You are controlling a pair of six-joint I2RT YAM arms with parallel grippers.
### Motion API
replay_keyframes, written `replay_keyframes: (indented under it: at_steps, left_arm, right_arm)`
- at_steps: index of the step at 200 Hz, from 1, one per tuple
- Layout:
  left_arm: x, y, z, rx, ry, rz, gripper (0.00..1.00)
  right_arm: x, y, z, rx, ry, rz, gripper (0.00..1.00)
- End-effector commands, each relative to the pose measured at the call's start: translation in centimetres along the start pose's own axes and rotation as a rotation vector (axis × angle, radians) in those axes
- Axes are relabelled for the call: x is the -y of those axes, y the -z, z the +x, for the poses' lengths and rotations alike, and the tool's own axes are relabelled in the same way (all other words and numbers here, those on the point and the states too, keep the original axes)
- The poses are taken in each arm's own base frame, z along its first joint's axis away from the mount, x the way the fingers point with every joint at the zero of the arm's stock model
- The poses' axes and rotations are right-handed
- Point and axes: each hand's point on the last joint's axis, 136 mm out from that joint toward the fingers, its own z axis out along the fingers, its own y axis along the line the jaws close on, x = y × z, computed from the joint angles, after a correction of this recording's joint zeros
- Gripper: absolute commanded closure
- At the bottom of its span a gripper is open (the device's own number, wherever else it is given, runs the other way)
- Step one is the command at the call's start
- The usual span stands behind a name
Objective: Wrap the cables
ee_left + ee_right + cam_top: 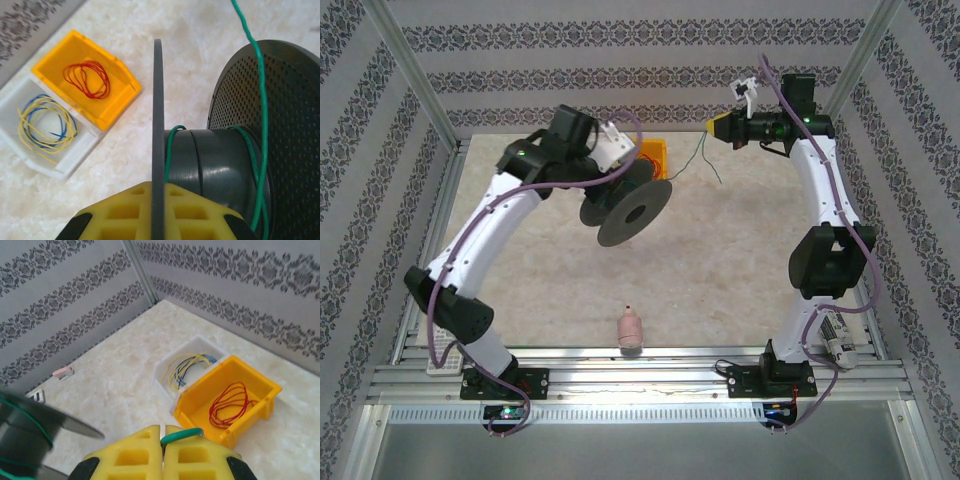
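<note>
I will next move my right gripper back and toward the spool's free rim and let go of the green cable beside it, as the cable already loops around the spool's middle.
My left gripper (158, 210) is shut on the thin near flange (158, 115) of the black spool (630, 205) and holds it above the table. A green cable (260, 100) loops around the spool's hub (215, 160) and runs off up and away. At the back right, my right gripper (163, 432) is shut on the green cable (182, 435), which curls out from between the yellow pads. From the right gripper (715, 127) the green cable (705, 155) hangs down. A red cable (87, 80) lies coiled in the orange bin (120, 107). Yellow and blue cables (45, 125) lie in the white bin (60, 167).
The two bins (653, 158) stand at the back of the table, just behind the spool. A small pink object (631, 327) stands near the front edge. Patterned walls and metal frame posts (415, 70) enclose the table on three sides.
</note>
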Motion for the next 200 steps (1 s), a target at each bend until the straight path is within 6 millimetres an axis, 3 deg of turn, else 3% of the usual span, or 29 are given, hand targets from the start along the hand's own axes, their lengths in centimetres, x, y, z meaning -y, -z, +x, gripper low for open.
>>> replay_keyframes:
  at_steps: [1,31,58,90,119,131,162,200]
  left_arm:
    - [0.6,6.3,-5.7,0.297,0.022,0.031,1.0]
    - [0.3,9.6,-9.6,0.501,0.073,0.026,1.0]
    - [-1.4,11.0,-11.9,0.598,0.152,-0.039,1.0]
    - [-4.3,10.6,-11.6,0.583,0.235,-0.183,1.0]
    - [-5.4,10.7,-11.5,0.595,0.28,-0.236,1.0]
    - [-5.2,10.6,-11.6,0.599,0.283,-0.224,1.0]
    - [-5.1,10.4,-11.7,0.599,0.302,-0.209,1.0]
    - [-4.8,10.9,-12.0,0.613,0.319,-0.185,1.0]
  right_arm:
    - [-1.5,-0.2,-0.3,0.011,0.073,0.011,1.0]
    - [-1.4,-2.9,2.6,-0.041,-0.023,-0.01,1.0]
    - [-3.6,-4.7,3.7,-0.018,-0.052,-0.14,1.0]
    - [-6.3,-4.5,3.4,0.075,-0.039,-0.269,1.0]
    - [-7.8,-4.0,4.1,0.078,-0.023,-0.283,1.0]
    - [-8.0,-3.8,4.2,0.08,-0.02,-0.268,0.91]
    - [-8.1,-3.3,3.6,0.09,-0.016,-0.245,0.84]
    - [-7.9,-3.3,2.8,0.1,-0.011,-0.222,0.65]
